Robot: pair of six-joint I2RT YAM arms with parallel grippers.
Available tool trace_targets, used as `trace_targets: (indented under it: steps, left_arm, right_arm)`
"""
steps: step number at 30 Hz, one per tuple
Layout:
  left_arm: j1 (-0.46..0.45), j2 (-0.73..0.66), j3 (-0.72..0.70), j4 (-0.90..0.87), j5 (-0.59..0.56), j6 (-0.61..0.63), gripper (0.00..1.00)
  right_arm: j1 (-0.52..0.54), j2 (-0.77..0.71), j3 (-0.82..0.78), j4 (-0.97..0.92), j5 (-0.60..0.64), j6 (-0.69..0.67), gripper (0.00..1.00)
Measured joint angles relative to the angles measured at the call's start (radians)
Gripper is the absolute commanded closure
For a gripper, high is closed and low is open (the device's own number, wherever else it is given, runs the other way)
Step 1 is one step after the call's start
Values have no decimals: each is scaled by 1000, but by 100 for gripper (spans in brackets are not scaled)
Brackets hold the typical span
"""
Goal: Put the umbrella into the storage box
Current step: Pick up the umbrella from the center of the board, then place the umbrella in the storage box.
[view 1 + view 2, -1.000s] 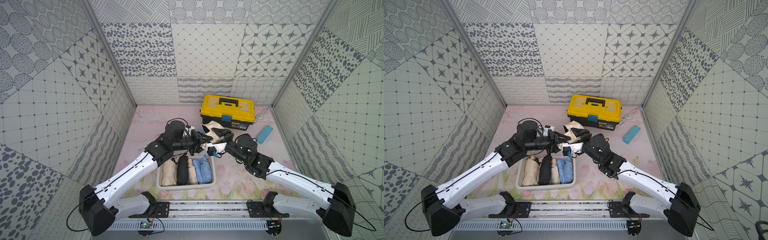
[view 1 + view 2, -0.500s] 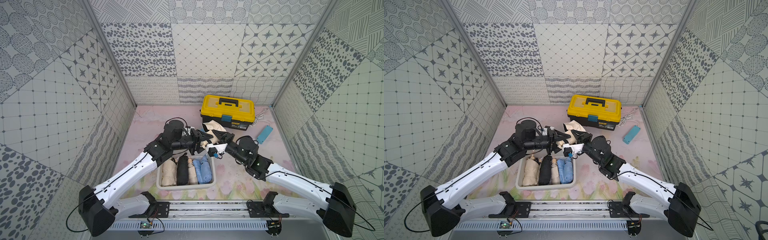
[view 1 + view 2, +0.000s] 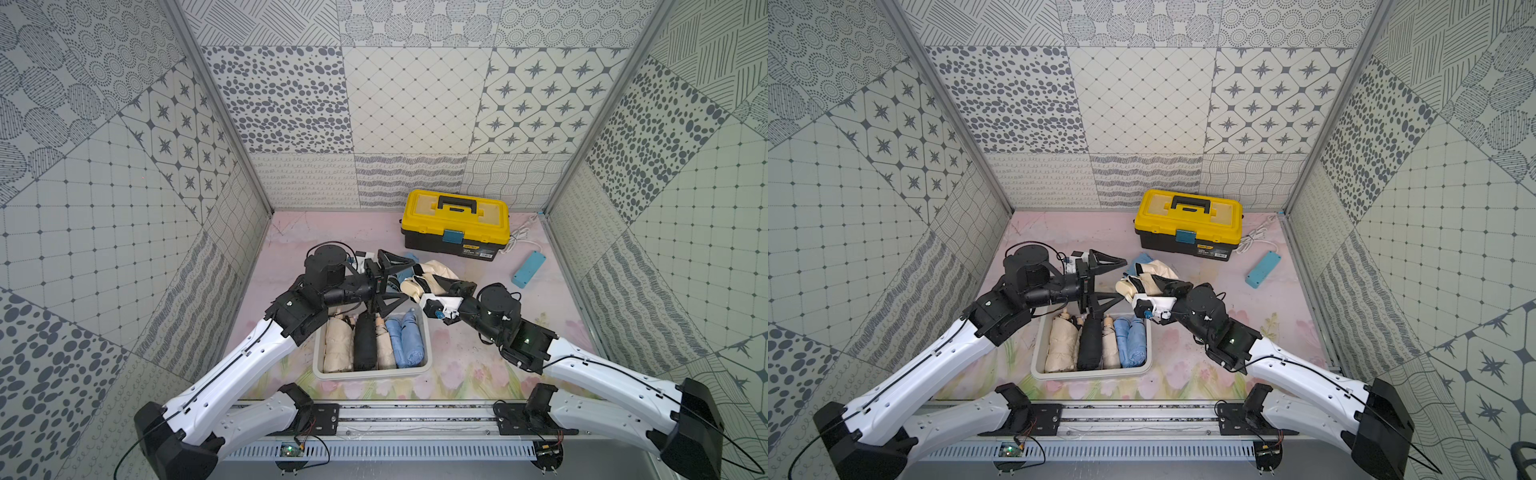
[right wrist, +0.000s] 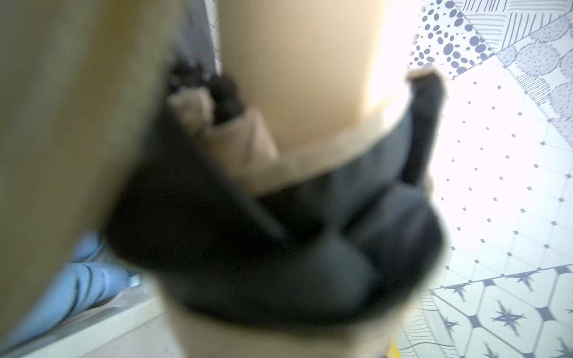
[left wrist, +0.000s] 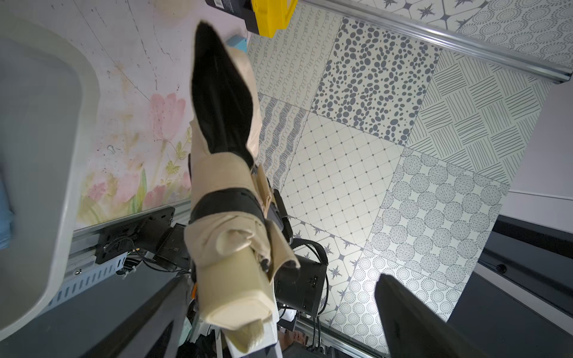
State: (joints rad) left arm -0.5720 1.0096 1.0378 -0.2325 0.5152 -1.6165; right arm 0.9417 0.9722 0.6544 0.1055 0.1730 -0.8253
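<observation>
My right gripper is above the tub's slim beige umbrella, which is also back toward the base, so next it should draw back, tip its fingers down, lower and release on top of that umbrella.
A folded beige umbrella [image 3: 430,272] with black lining hangs just beyond the far right corner of the storage box [image 3: 370,375]. My right gripper [image 3: 448,286] is shut on the umbrella [image 3: 1150,277] from the right. In the right wrist view the umbrella [image 4: 279,192] fills the picture as a blur. My left gripper [image 3: 392,281] stands wide open at the umbrella's handle end [image 5: 229,297], its fingers [image 5: 412,319] clear of it. The white tub [image 3: 1092,375] holds several folded umbrellas, beige, black and blue.
A yellow-lidded black toolbox [image 3: 455,224] stands against the back wall. A light blue power strip [image 3: 528,269] with a white cable [image 3: 519,239] lies to its right. Patterned walls close in the pink floral floor [image 3: 469,365] on three sides.
My left gripper has opened wide and let go of the umbrella. My right gripper has closed on the umbrella, which has stayed near the box's far corner.
</observation>
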Motion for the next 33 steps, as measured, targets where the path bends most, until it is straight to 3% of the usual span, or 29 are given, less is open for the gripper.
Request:
trace_targets:
  steps: [9, 18, 27, 33]
  left_arm:
    - [151, -36, 87, -368, -131, 282, 2]
    - [270, -56, 112, -670, -280, 527, 6]
    - [318, -97, 30, -825, -365, 653, 9]
    - [320, -125, 0, -887, -398, 706, 11]
  right_arm:
    - [208, 25, 111, -258, 104, 610, 74]
    - [244, 177, 349, -460, 155, 1212, 76]
    - [244, 368, 481, -616, 127, 1599, 78]
    - [253, 494, 528, -685, 93, 1743, 78]
